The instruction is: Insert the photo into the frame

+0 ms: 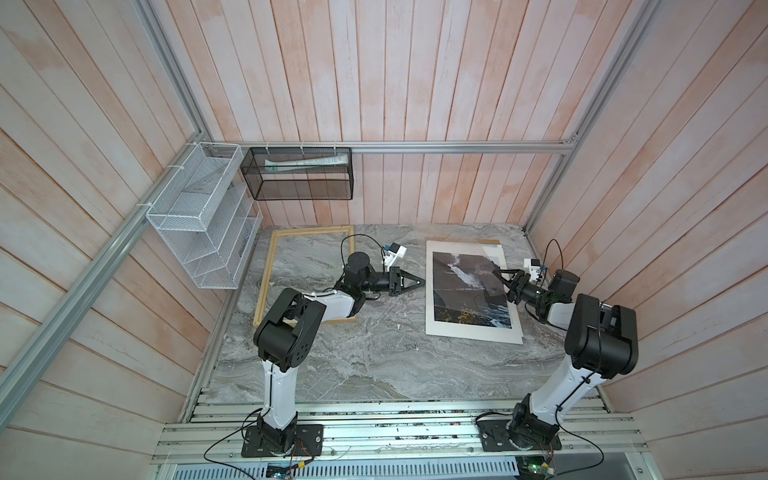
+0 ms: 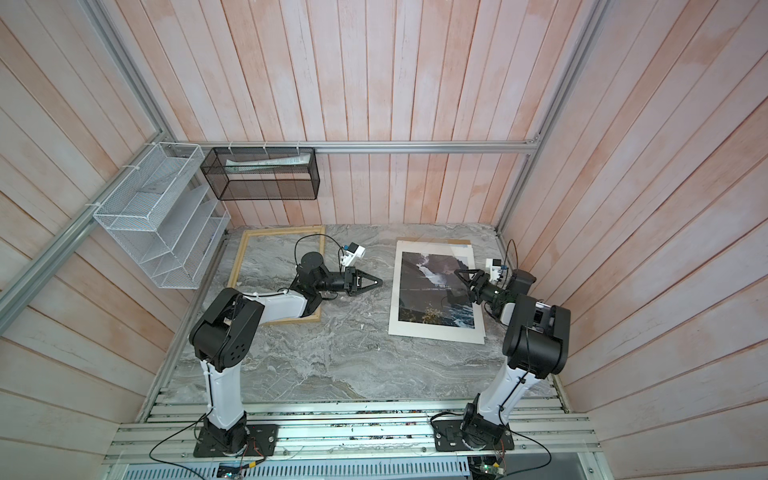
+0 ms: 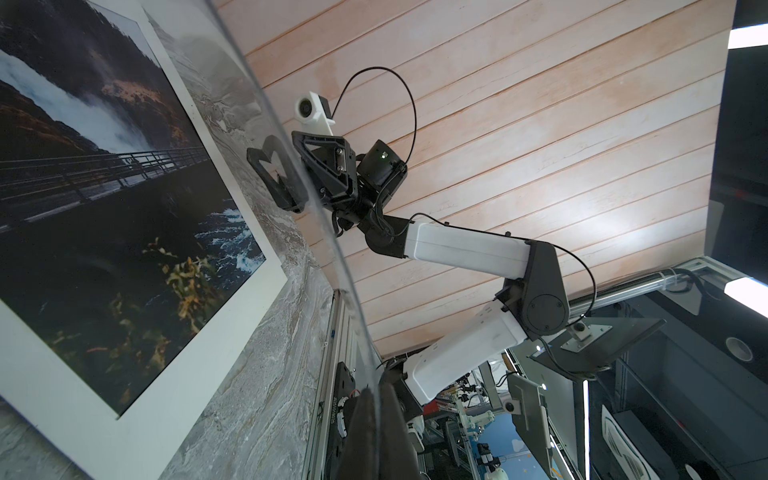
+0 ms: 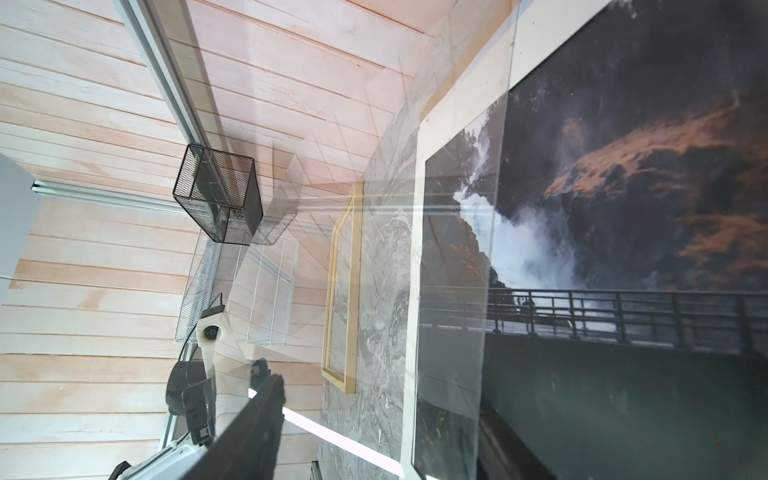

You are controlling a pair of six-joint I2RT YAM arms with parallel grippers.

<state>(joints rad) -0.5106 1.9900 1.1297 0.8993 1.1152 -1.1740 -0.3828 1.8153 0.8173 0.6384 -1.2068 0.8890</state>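
My left gripper will next let go of the pane's edge and move away from the photo toward the frame, over the bare marble between them, because the frame lies empty.
The photo [image 1: 457,286] [image 2: 428,291] lies picture-up on the right of the marble table, large in both wrist views [image 3: 104,187] [image 4: 623,208]. The pale wooden frame [image 1: 264,282] [image 2: 237,257] [image 4: 353,311] lies flat at the left, marble showing through it. My left gripper [image 1: 423,281] [image 2: 380,281] [image 3: 370,390] hovers left of the photo, shut on the edge of a clear pane [image 3: 309,195] [image 4: 453,249] that curves away from it. My right gripper [image 1: 498,281] [image 2: 461,284] [image 3: 286,166] hangs over the photo's right half, open, a finger on each side of that pane's edge.
A brown backing panel [image 1: 461,241] [image 2: 432,240] lies under the photo, its far edge showing. A white wire rack [image 1: 203,224] and a black mesh basket [image 1: 299,174] hang on the back-left walls. Plank walls enclose the table on three sides.
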